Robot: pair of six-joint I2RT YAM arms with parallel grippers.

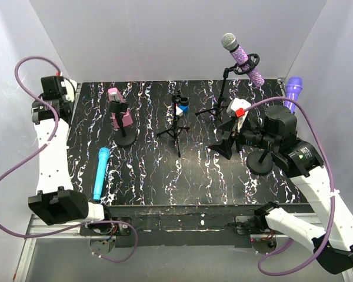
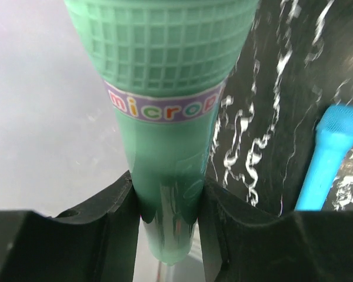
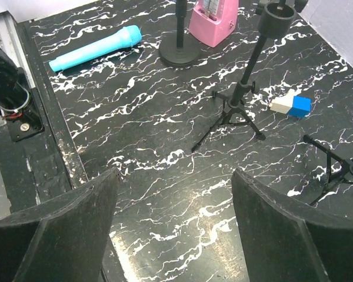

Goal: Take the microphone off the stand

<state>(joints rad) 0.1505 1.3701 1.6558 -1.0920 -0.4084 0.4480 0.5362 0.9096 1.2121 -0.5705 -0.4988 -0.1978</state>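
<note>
The robot will pull its left gripper back next and bring the green microphone's handle down to the empty part of the mat beside the blue microphone (image 1: pixel 85 163) (image 2: pixel 273 161), which lies below and back, to let go there.
My left gripper (image 2: pixel 167 202) is shut on the lower handle of a green toy microphone (image 2: pixel 165 88), held over the pale floor just left of the marbled black mat. In the top view that gripper (image 1: pixel 52 88) sits at the far left and the green microphone is hidden. An empty tripod stand (image 1: pixel 176 126) stands mid-mat; in the right wrist view the same stand (image 3: pixel 241 97) shows its bare clip. My right gripper (image 3: pixel 175 176) is open above bare mat with nothing between its fingers; in the top view it (image 1: pixel 226 141) is right of the tripod.
A blue microphone (image 1: pixel 101 173) lies on the mat at front left. A pink box (image 1: pixel 119 111) sits behind a round-base stand. A glittery purple microphone (image 1: pixel 242 59) sits high on a tripod at the back right. Another purple microphone (image 1: pixel 293 89) stands far right. A white-and-blue block (image 3: pixel 291 106) lies behind the empty tripod.
</note>
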